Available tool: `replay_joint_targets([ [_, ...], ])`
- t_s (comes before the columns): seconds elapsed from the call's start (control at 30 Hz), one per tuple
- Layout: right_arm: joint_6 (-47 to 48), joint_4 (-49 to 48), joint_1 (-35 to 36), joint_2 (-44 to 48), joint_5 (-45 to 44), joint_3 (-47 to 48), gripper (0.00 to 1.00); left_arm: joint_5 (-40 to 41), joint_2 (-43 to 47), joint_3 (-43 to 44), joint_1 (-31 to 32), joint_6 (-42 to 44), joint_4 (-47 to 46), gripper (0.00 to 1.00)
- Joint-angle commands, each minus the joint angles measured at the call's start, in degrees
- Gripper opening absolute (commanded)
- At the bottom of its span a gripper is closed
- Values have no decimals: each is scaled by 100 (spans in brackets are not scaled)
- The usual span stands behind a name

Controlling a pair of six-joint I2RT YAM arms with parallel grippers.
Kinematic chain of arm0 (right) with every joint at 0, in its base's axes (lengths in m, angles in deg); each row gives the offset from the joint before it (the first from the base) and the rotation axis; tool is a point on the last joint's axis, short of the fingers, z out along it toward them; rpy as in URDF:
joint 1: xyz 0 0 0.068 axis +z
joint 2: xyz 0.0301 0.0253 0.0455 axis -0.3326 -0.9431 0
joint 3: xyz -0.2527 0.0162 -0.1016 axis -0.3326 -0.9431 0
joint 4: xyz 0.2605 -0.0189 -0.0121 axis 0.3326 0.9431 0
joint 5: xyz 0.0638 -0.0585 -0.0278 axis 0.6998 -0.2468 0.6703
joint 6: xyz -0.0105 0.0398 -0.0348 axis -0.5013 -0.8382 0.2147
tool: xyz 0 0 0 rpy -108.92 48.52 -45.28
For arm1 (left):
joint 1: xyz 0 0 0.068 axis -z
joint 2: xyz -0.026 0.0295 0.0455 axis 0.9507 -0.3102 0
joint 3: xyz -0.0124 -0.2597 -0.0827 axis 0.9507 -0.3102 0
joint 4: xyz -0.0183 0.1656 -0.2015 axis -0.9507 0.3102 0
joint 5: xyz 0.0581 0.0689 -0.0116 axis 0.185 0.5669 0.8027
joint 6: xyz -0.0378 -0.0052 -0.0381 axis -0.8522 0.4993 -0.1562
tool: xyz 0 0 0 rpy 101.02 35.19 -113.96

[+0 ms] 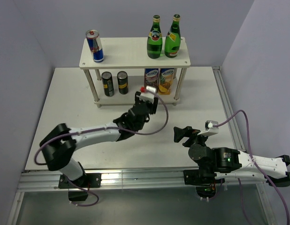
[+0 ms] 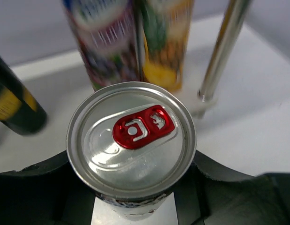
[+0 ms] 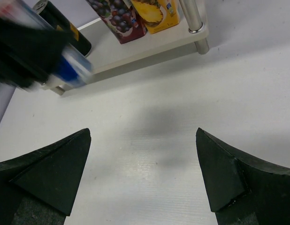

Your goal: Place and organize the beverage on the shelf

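Next I need to move my left gripper up, then outward and down onto the shelf's top board to release the can beside its matching one, where the top board is empty.
The shelf point(image 1: 131, 54) stands at the back of the table. On its top board are a blue-and-silver can point(image 1: 95, 46) at the left and two green bottles point(image 1: 155, 37) at the right. Two dark cans point(image 1: 107, 83) stand on the lower board. My left gripper point(image 1: 146, 101) is shut on a second blue-and-silver can point(image 1: 149, 89), held just in front of the lower tier. In the left wrist view its silver top with a red tab point(image 2: 131, 138) fills the middle. My right gripper point(image 1: 181, 135) is open and empty over bare table, as the right wrist view point(image 3: 144, 173) also shows.
Two juice cartons, one purple point(image 1: 151, 77) and one yellow point(image 1: 166, 80), stand on the lower board at the right, right behind the held can. A silver shelf leg point(image 2: 225, 51) is close on its right. The table's raised edges run along the front and the right side.
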Motion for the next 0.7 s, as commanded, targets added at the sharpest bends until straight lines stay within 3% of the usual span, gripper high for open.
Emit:
replay_joint_targets([
  [0.0,2,-185,33,57,-186,-33,100,539,1057,1259,-223,374,1029,0],
  [0.23,37,-203,41,101,-177,-60,100,293,1639,2422,-1173,795,1709,0],
  [0.4,46,-211,41,154,-169,-69,100,101,1279,3379,-1832,937,2130,0],
  [0.67,-15,-159,33,145,-186,-51,100,-50,637,3811,-2378,971,2061,0],
])
